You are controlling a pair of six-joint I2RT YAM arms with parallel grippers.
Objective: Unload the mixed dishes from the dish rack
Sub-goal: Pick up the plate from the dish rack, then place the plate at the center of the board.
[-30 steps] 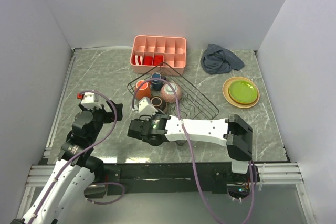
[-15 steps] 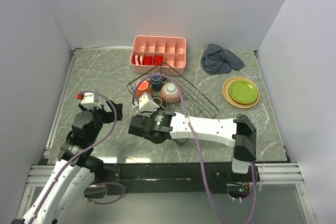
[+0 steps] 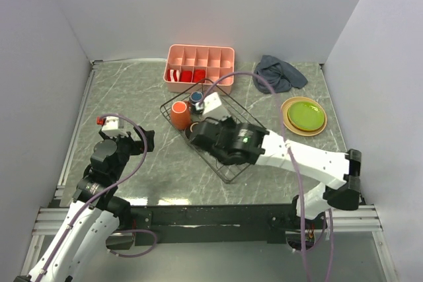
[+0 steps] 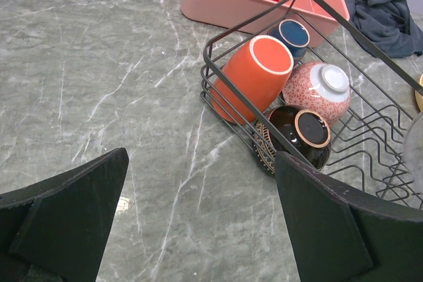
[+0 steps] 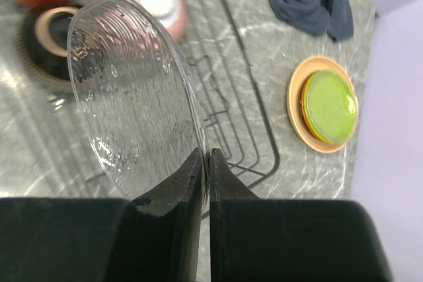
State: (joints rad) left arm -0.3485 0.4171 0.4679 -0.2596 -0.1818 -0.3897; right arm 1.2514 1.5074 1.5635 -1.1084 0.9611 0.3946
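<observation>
My right gripper moves across and down onto the lime green plate (image 5: pixel 331 107) next and releases, as that plate lies below it, to its right in the top view.
My right gripper (image 5: pixel 205 156) is shut on the rim of a clear ribbed glass plate (image 5: pixel 132 90), held on edge above the black wire dish rack (image 5: pixel 264 150). In the top view the right gripper (image 3: pixel 210 111) hangs over the rack (image 3: pixel 251 162). In the rack lie an orange mug (image 4: pixel 254 74), a small dark-blue cup (image 4: pixel 293 33), a pinkish speckled bowl (image 4: pixel 320 87) and a dark-brown bowl (image 4: pixel 297 133). Tan, orange-red and lime green plates (image 3: pixel 304 115) are stacked on the table to the right. My left gripper (image 4: pixel 198 229) is open and empty, left of the rack.
A pink compartment tray (image 3: pixel 200 67) with red and white items stands behind the rack. A grey cloth (image 3: pixel 277 74) lies at the back right. White walls close the table on three sides.
My right arm has swung from the rack's front left corner up and to the right over the rack, carrying the clear plate. The left arm has not moved.
</observation>
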